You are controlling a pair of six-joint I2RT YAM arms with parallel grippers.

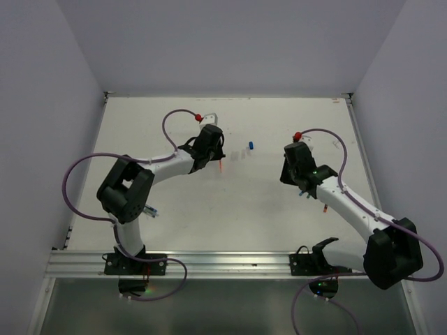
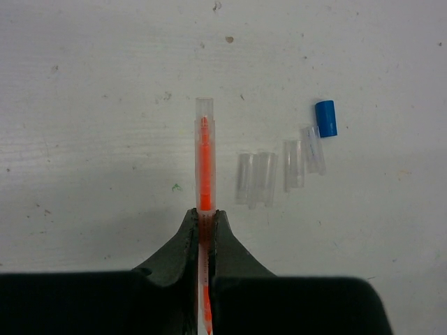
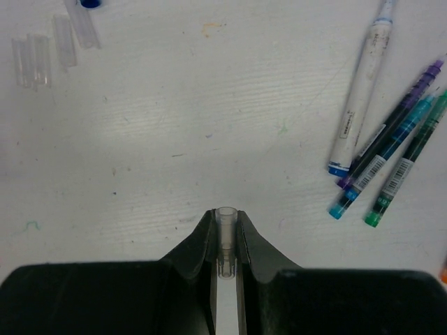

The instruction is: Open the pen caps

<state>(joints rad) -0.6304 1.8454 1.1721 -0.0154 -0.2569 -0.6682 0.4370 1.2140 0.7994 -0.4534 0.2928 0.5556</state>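
My right gripper will move outward and left in the top view, over bare table by the blue cap (image 1: 251, 145), to release, as loose caps lie there.
My left gripper (image 2: 202, 216) is shut on a clear pen with orange ink (image 2: 204, 160). Its barrel points away from the jaws just above the table, and its orange tip shows behind them. To its right lie several loose clear pen caps (image 2: 255, 179) and a blue cap (image 2: 325, 118). My right gripper (image 3: 225, 218) is shut on a small clear cap (image 3: 225, 237), held upright between the fingers above bare table. In the top view the left gripper (image 1: 215, 159) is left of the blue cap (image 1: 251, 145), and the right gripper (image 1: 297, 183) is well to the right.
Beside the right gripper lie a white pen with a blue end (image 3: 362, 98) and purple (image 3: 391, 129), teal (image 3: 385, 157) and green (image 3: 408, 167) pens, close together. The loose clear caps (image 3: 42, 59) show at the far left of the right wrist view. White walls enclose the table (image 1: 174, 209).
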